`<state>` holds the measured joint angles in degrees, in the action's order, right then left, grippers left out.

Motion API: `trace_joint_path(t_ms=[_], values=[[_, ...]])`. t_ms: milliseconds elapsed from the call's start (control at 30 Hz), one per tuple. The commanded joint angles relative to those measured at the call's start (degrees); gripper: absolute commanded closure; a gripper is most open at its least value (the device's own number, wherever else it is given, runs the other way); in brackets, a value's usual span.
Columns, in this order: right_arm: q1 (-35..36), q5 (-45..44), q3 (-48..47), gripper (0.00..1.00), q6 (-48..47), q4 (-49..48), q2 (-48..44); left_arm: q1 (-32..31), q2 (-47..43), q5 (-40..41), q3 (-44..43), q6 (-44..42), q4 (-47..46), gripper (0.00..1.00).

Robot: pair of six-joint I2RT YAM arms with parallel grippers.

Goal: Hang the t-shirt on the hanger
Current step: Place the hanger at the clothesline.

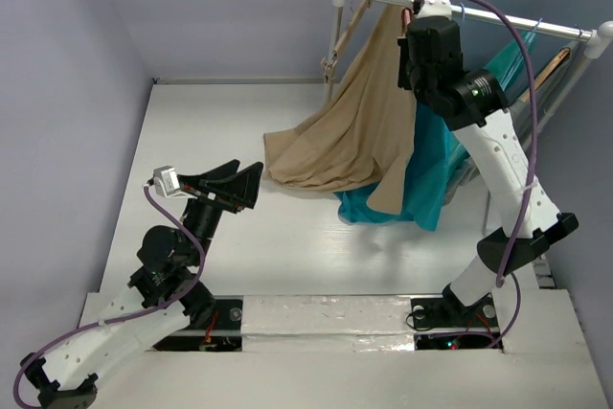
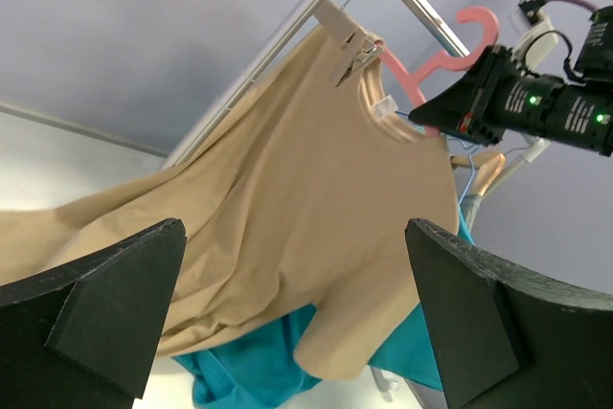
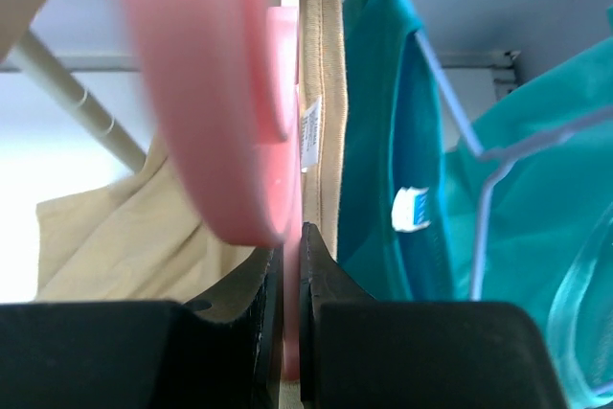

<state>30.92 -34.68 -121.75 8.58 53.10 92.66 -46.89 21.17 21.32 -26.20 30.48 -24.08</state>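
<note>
I will next ease my right gripper outward, set the pink hanger's hook on the white bar [image 1: 409,0] and let go of it, because that bar is just outward of my fingers.
The tan t-shirt [image 1: 356,131] hangs on the pink hanger, and its lower part drapes onto the white table. In the left wrist view the t-shirt [image 2: 287,189] is partly hidden near the collar by another hanger's clip [image 2: 351,51]. The pink hanger [image 2: 448,45] sits at the collar, hook up by the rail. My right gripper [image 1: 414,34] is shut on the pink hanger [image 3: 206,93]; its jaws [image 3: 287,237] pinch the pink plastic beside the t-shirt's collar [image 3: 321,93]. My left gripper [image 1: 239,185] is open and empty, high over the table, facing the t-shirt [image 2: 295,229].
A white clothes rail [image 1: 460,7] crosses the back right. Teal garments [image 1: 433,170] hang behind the t-shirt on thin pale-blue hangers [image 3: 479,170]. A wooden hanger [image 1: 554,66] hangs further right. A purple cable loops over the right arm.
</note>
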Motion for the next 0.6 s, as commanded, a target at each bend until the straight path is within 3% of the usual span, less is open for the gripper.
trace_joint_path(t_ms=[0,267,567], values=[[-1.5,-2.7,-6.3,1.0,-3.0,-1.7,0.7,-0.2,-0.6,0.7,0.4,-1.4,-1.9,0.01],[-3.1,-2.4,-11.6,1.0,-5.1,-1.9,5.2,-0.2,-0.2,0.8,0.5,-1.4,-2.3,0.01],[-4.7,1.3,-4.8,1.0,-5.2,-7.8,6.7,-0.2,0.5,1.1,0.8,-1.5,-2.6,0.01]])
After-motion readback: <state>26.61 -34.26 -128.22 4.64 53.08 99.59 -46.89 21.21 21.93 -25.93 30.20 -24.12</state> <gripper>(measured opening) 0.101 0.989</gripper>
